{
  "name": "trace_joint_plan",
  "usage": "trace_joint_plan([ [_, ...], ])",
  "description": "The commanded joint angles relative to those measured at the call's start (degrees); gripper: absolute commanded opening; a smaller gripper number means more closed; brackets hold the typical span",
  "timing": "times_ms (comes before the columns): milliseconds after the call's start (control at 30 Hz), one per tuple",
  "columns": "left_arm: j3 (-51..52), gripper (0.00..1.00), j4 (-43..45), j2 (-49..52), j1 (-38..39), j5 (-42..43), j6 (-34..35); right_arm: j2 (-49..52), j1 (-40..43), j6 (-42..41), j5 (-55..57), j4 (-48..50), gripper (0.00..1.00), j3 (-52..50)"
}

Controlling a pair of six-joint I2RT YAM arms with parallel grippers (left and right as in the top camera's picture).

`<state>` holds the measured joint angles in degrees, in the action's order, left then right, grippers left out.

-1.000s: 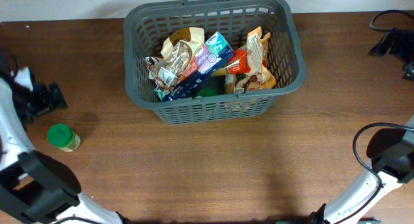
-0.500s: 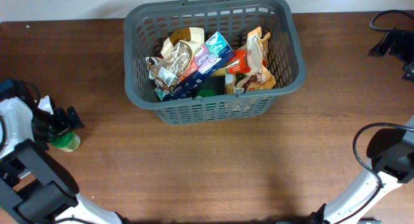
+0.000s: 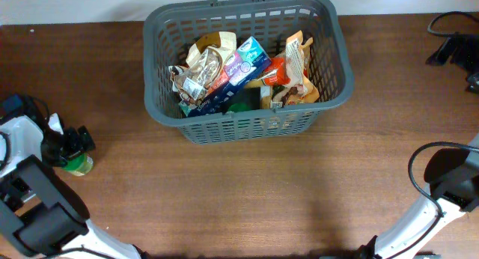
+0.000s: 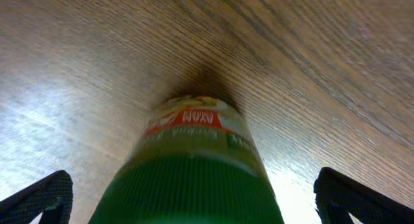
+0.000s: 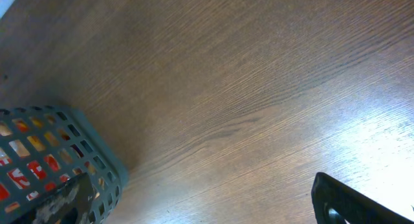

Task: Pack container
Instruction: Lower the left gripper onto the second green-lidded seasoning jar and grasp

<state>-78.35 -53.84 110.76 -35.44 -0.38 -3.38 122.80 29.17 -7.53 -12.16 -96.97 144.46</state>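
Observation:
My left gripper will next move farther down around the green-lidded jar (image 3: 78, 165) and close onto both sides of the jar, since there are still gaps between its fingers and the jar.
The container, a dark grey slotted basket (image 3: 247, 124), stands at the back middle of the table and holds several grocery packets (image 3: 239, 68). Its corner also shows in the right wrist view (image 5: 61, 162). A small green-lidded jar (image 3: 78, 165) stands on the table at the far left. My left gripper (image 3: 70, 148) is open, with one finger on each side of the jar. In the left wrist view the jar (image 4: 194, 140) fills the space between the fingers with gaps at both sides. My right gripper (image 3: 451, 48) rests at the far right back, open and empty, with both fingers (image 5: 362, 201) in view.
Brown wooden table (image 3: 247, 192) all round. A black cable (image 3: 419, 165) loops by the right arm's base at the lower right. The left arm's white links (image 3: 22, 177) lie along the table's left edge.
My left gripper moved down and right from the table's left edge to the green-lidded jar and now straddles it. The basket and right arm have not moved.

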Motion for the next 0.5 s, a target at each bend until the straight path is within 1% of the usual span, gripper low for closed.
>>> trace_joint_plan([
  [0,0.5,0.99,0.3,3.5,0.0,1.2,0.3,0.2,0.1,-0.3,-0.7,-0.3,0.99,0.1],
  [233,0.5,0.99,0.5,4.7,0.0,1.2,0.3,0.2,0.1,-0.3,-0.7,-0.3,0.99,0.1],
  [267,0.5,0.92,0.5,4.7,0.0,1.3,0.3,0.2,0.1,-0.3,-0.7,-0.3,0.99,0.1],
  [300,0.5,0.78,0.3,4.7,0.0,1.3,0.3,0.2,0.1,-0.3,-0.7,-0.3,0.99,0.1],
  [333,0.4,0.56,0.0,4.6,0.0,1.3,0.3,0.2,0.1,-0.3,-0.7,-0.3,0.99,0.1],
  [367,0.2,0.33,-0.5,4.6,0.0,1.5,0.3,0.2,0.1,-0.3,-0.7,-0.3,0.99,0.1],
  [400,-1.2,0.02,-1.8,4.6,0.1,3.3,0.3,0.2,0.1,-0.3,-0.7,-0.3,0.99,0.1],
  [467,-3.5,0.02,-3.9,4.2,0.1,4.3,0.3,0.2,0.1,-0.3,-0.7,-0.3,0.99,0.1],
])
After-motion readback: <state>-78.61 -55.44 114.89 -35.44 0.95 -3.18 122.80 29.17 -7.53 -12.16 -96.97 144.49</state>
